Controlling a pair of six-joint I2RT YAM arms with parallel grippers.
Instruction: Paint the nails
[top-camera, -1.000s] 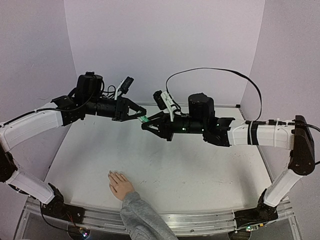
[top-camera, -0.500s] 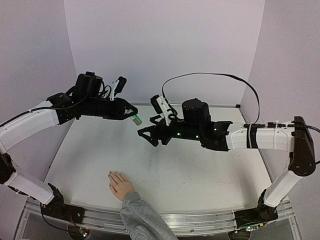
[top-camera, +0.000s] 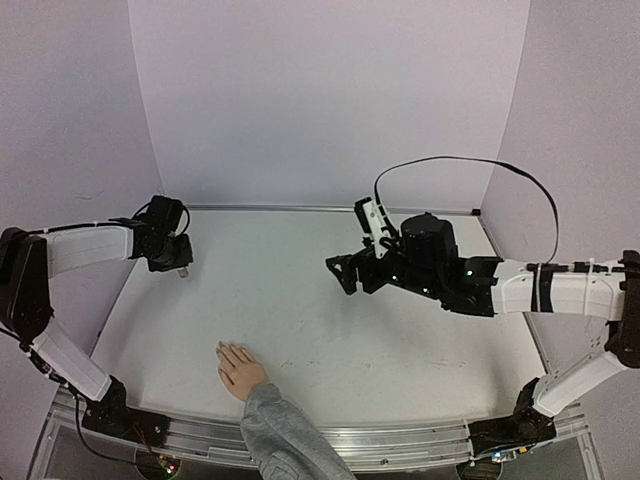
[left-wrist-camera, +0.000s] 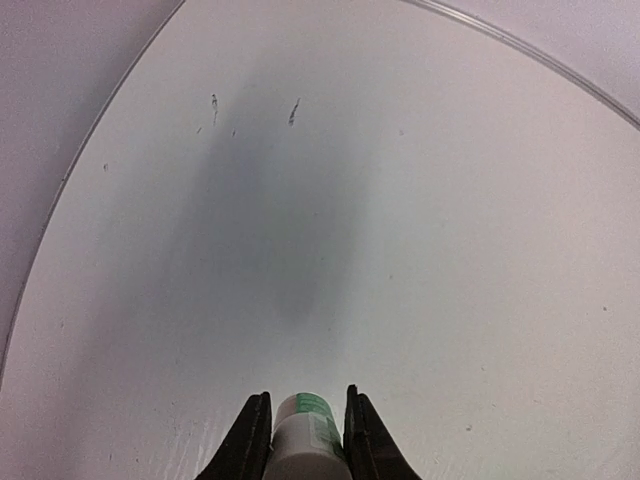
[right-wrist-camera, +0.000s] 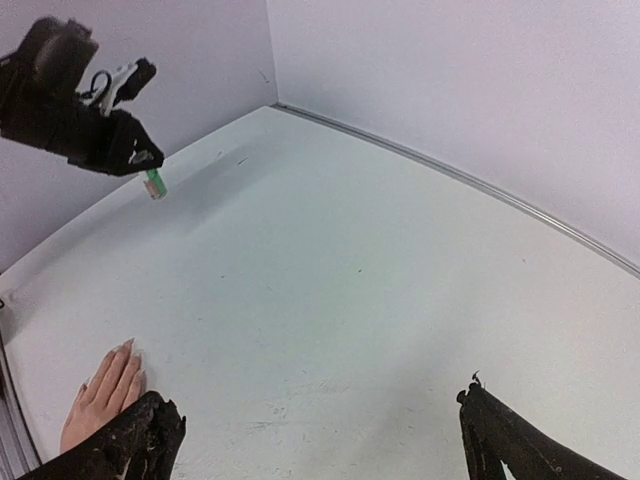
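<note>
My left gripper brings the small whitish bottle (left-wrist-camera: 303, 435) down to the bare tabletop below next and releases it upright, because it still hangs above the table.
A small flesh-coloured hand (top-camera: 240, 370) in a grey knit sleeve (top-camera: 285, 435) lies flat near the table's front edge, fingers pointing away; its pale nails (top-camera: 223, 348) are tiny. The right wrist view shows the hand (right-wrist-camera: 103, 393) at lower left. My left gripper (top-camera: 180, 268) hangs over the table's far left, shut on a small whitish bottle (left-wrist-camera: 303, 435) with a green label. This bottle (right-wrist-camera: 155, 184) also shows below the left gripper (right-wrist-camera: 130, 155) in the right wrist view. My right gripper (top-camera: 341, 277) hovers above mid-table, open and empty, well beyond the hand.
Pale walls close the table (top-camera: 300, 320) on the left, back and right. A black cable (top-camera: 470, 165) loops above the right arm. An aluminium rail (top-camera: 400, 445) runs along the front edge.
The two grippers, together at centre a second ago, have parted. The left arm swung back left and down with the bottle. The right gripper opened wide and drew back right.
</note>
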